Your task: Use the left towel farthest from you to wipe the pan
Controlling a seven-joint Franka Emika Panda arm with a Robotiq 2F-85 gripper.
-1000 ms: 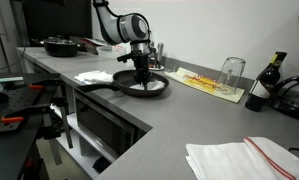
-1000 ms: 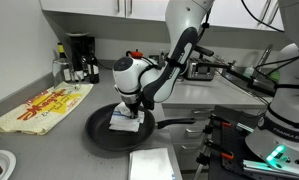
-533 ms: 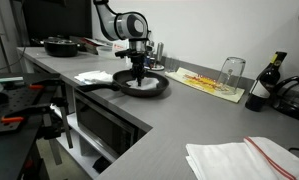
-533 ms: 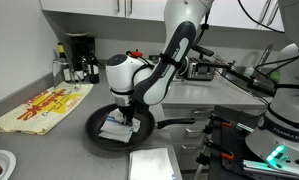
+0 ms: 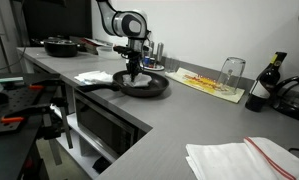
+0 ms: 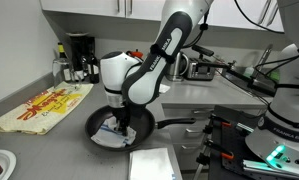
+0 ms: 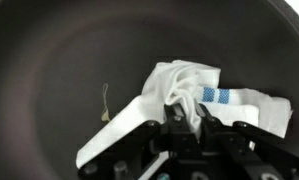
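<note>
My gripper should go up over the pan's rim next, then down to the bare counter (image 6: 102, 167) beside the second white towel to let go, because that spot is clear.
A black pan (image 5: 152, 88) sits on the grey counter; it also shows in an exterior view (image 6: 93, 127) and fills the wrist view (image 7: 59, 70). A white towel with a blue stripe (image 7: 224, 100) lies bunched inside the pan, seen in both exterior views (image 5: 135, 84) (image 6: 113, 131). My gripper (image 7: 184, 122) points straight down into the pan and is shut on a raised fold of the towel. It shows in both exterior views (image 5: 135, 74) (image 6: 118, 118).
A second white towel (image 5: 92, 76) lies beside the pan, also seen near the counter's front edge (image 6: 152, 165). A red-striped towel (image 5: 244, 157), a yellow cloth with a glass (image 5: 231, 72), a dark bottle (image 5: 261, 88) and another black pan (image 5: 61, 46) stand around.
My gripper has dragged the towel across the pan's bottom, toward the near side of the pan in one exterior view. It stays shut on the towel.
</note>
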